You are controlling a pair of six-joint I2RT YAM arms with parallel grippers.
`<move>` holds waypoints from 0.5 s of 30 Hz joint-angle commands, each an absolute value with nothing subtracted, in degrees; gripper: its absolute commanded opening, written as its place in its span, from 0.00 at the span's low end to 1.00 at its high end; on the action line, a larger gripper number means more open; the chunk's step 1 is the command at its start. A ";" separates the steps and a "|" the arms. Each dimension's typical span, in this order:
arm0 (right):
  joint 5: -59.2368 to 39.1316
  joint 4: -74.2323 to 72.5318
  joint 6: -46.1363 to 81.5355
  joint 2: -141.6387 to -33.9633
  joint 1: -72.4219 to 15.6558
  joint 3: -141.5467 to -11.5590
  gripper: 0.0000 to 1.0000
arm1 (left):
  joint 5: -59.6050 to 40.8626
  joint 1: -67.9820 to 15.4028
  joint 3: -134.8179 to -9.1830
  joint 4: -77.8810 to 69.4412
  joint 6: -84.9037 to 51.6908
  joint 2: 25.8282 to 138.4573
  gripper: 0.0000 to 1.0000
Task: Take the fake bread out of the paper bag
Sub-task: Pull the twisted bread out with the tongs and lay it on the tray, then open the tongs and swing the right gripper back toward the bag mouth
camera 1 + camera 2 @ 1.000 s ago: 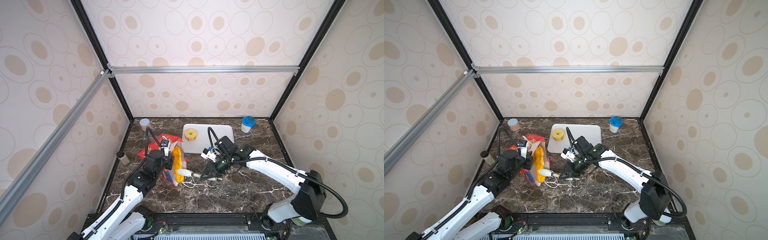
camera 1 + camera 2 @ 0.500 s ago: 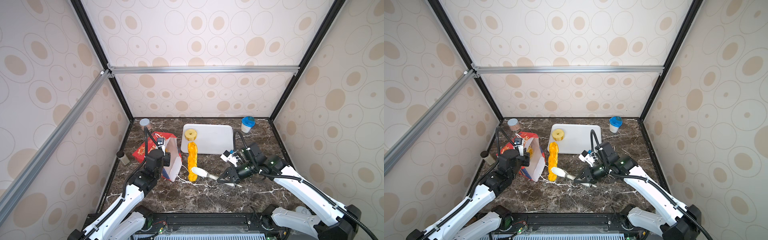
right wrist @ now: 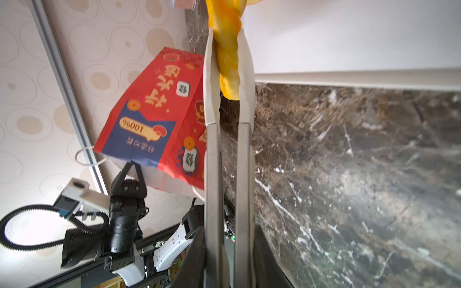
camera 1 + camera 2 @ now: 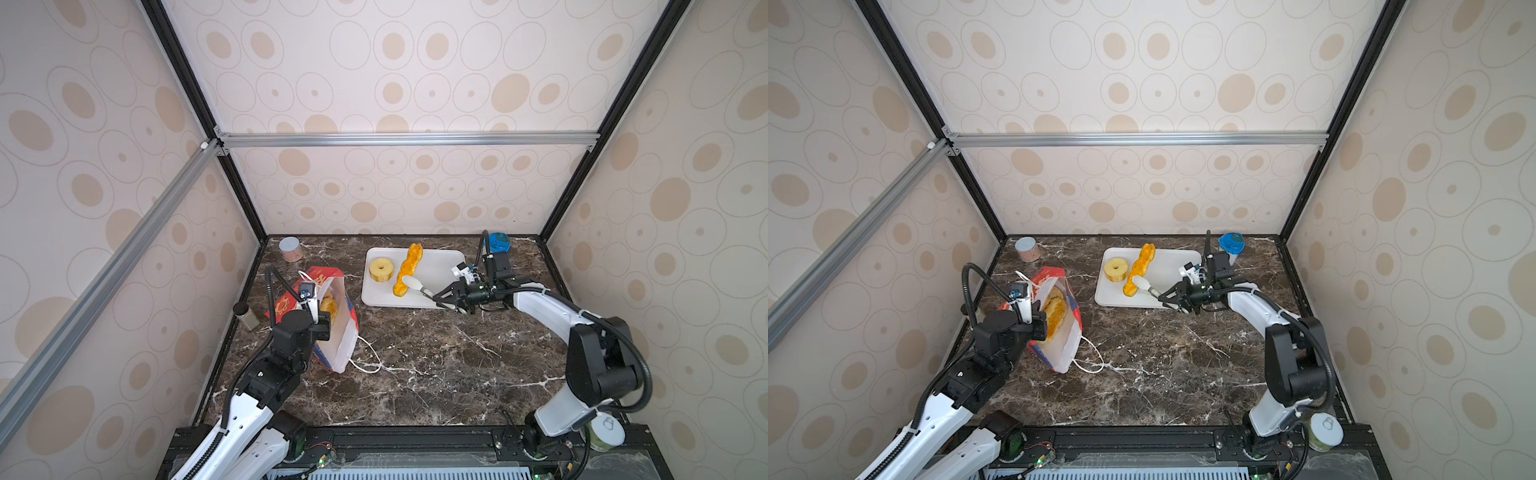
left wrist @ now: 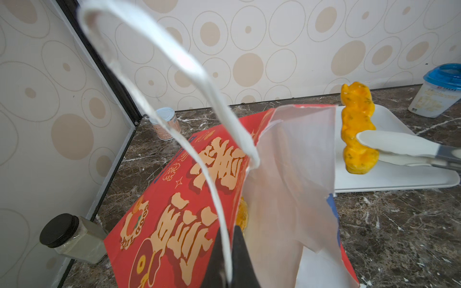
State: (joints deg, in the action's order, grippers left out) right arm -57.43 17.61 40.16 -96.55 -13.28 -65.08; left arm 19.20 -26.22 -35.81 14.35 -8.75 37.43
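Note:
My right gripper lowers the orange stick onto the tray's bare bottom beside the yellow ring (image 4: 380,268) next and releases, since the tray's bottom lies below the tongs it holds.
The red paper bag (image 4: 343,332) leans open on the marble, with tan fake bread (image 4: 328,305) showing in its mouth. My left gripper (image 5: 228,261) is shut on the bag's rim. My right gripper (image 4: 444,297) is shut on grey tongs (image 4: 419,286) with white tips. The tongs pinch the near end of the long orange twisted stick (image 4: 407,268) over the white tray (image 4: 436,266). I cannot tell whether the stick touches the tray. A yellow ring (image 4: 380,268) lies on the tray beside the stick.
A tin can (image 4: 291,248) stands at the back left and a blue-lidded container (image 4: 498,242) at the back right, just behind my right wrist. A black-lidded jar (image 4: 245,316) sits by the left wall. The bag's second handle (image 4: 365,361) trails on the marble.
My right gripper drew the twisted stick out of the bag with the tongs and carried it back to the tray. My left gripper kept hold of the bag's rim.

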 commanded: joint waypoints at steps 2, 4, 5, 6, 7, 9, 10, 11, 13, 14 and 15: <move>-61.97 7.90 43.87 -101.86 -13.51 -67.97 0.00 | 18.72 -26.19 -37.79 14.94 -9.40 36.98 0.00; -62.69 4.77 46.15 -103.98 -13.54 -67.37 0.00 | 18.31 -26.19 -37.76 14.60 -9.02 37.34 0.00; -63.14 3.62 46.87 -104.95 -13.54 -67.15 0.00 | 18.02 -26.19 -37.59 14.34 -8.84 37.65 0.00; -63.35 3.18 47.28 -105.58 -13.51 -67.13 0.00 | 17.94 -26.20 -37.56 14.05 -8.71 37.87 0.00; -63.37 2.72 47.65 -106.33 -13.51 -66.89 0.00 | 17.89 -26.21 -37.45 13.70 -8.53 38.18 0.00; -63.80 1.81 48.33 -107.41 -13.54 -66.67 0.00 | 17.76 -26.19 -37.25 13.12 -8.22 38.73 0.00; -64.22 0.72 49.06 -107.98 -13.54 -66.34 0.00 | 17.67 -26.19 -37.23 12.84 -8.17 39.01 0.00; -64.76 -0.40 49.70 -108.55 -13.54 -66.12 0.00 | 17.46 -26.19 -37.11 12.54 -8.09 39.24 0.00; -64.93 -0.35 49.37 -110.00 -13.53 -66.61 0.00 | 16.90 -26.19 -36.92 11.97 -8.06 39.53 0.00; -64.85 0.24 48.76 -110.59 -13.54 -67.10 0.00 | 16.72 -26.19 -36.86 11.79 -8.04 39.59 0.00; -64.89 0.67 48.46 -111.50 -13.54 -67.56 0.00 | 16.49 -26.19 -36.84 11.69 -8.06 39.70 0.00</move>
State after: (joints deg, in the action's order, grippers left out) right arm -62.13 3.29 48.45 -109.86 -13.23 -66.22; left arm 16.82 -26.22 -35.81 14.22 -8.69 39.72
